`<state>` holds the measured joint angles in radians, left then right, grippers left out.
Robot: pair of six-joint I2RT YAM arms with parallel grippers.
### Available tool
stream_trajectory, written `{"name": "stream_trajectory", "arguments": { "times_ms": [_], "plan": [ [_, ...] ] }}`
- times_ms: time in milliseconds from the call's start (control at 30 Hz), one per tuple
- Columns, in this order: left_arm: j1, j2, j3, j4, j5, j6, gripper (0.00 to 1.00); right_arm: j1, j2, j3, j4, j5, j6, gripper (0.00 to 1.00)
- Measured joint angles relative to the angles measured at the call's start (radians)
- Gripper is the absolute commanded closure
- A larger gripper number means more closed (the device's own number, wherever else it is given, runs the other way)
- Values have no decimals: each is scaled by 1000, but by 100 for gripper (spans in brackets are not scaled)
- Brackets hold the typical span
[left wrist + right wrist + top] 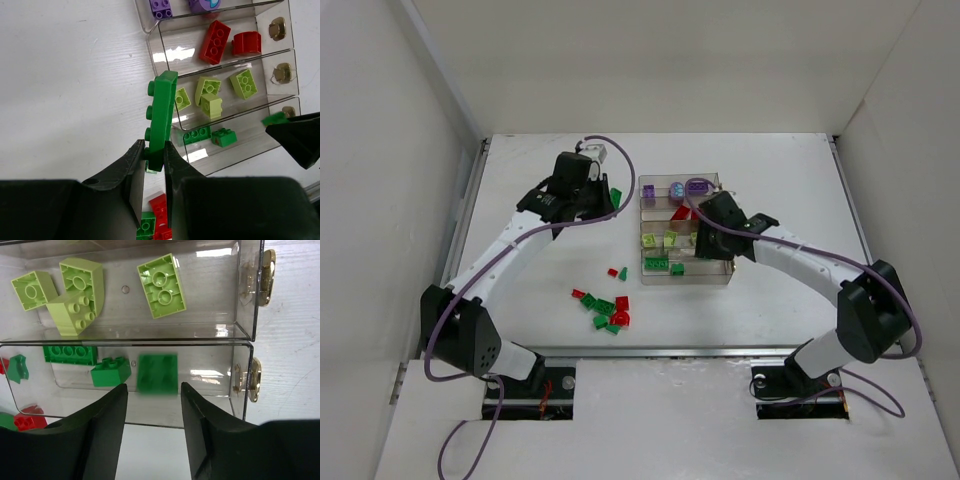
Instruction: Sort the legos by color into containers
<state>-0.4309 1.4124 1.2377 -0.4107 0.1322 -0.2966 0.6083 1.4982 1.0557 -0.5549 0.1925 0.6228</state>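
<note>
I need to swing my left gripper back over the nearest compartment (228, 144), turning it, then lower it and let go of my long lego (162, 115) inside with its dark green bricks.
My left gripper (154, 150) is shut on the end of a long dark green lego (162, 115), held upright above the table just left of the containers (225, 59); from above, the gripper (605, 197) is beside the tray (705, 282). The four compartments hold purple (648, 190), red (215, 42), lime (161, 286) and dark green (70, 354) bricks. My right gripper (152, 387) stands open over the dark green compartment. A blurred dark green brick (157, 373) shows just beyond its tips, touching neither finger.
A loose pile of red and green bricks (605, 308) lies on the table in front of the tray's left side, with a red and a green one (618, 272) a little farther back. White walls enclose the table on three sides.
</note>
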Motion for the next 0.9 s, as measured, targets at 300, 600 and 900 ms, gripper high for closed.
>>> {"name": "stream_trajectory", "arguments": {
  "times_ms": [300,600,900],
  "plan": [
    [-40,0,0,0,-20,18,100,-3,3,-4,4,-12,-1,30],
    [-274,47,1,43,56,439,100,-63,-114,17,-5,8,32,22],
    [-374,213,-25,71,110,922,100,-201,-291,17,62,43,57,21]
  ]
}}
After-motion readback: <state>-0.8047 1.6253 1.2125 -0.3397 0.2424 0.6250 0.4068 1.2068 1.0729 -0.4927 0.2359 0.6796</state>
